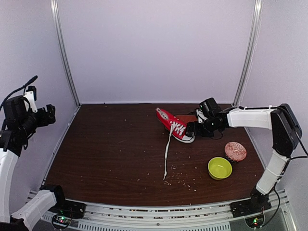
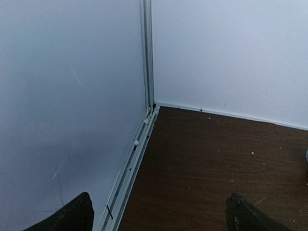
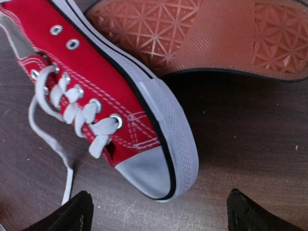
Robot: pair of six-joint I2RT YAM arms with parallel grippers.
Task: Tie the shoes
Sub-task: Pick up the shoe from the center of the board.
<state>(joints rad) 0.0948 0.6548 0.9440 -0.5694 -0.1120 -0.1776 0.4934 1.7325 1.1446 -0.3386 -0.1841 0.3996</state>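
Note:
The sneaker's toe is below my right gripper, just ahead of its fingertips, so next the gripper will lower onto the sneaker's white toe cap (image 1: 186,139) (image 3: 156,173) with its fingers astride.
The red sneaker (image 1: 172,124) with white laces lies on its side at the table's back right, one lace (image 1: 166,154) trailing toward the front. In the right wrist view its white toe cap (image 3: 154,168) sits just ahead of my open right gripper (image 3: 156,219), not between the fingertips. The black shoe lies behind it, mostly hidden in the top view by the arm, showing its reddish-brown sole (image 3: 202,33). My right gripper (image 1: 192,129) is at the sneaker's toe. My left gripper (image 2: 161,216) is open and empty, raised at the far left (image 1: 48,115), facing the back left corner.
A yellow-green bowl (image 1: 220,168) and a pink patterned bowl (image 1: 235,151) sit at the right, in front of the right arm. Crumbs lie scattered on the brown table (image 1: 115,149). White walls and metal posts (image 2: 147,57) enclose the table.

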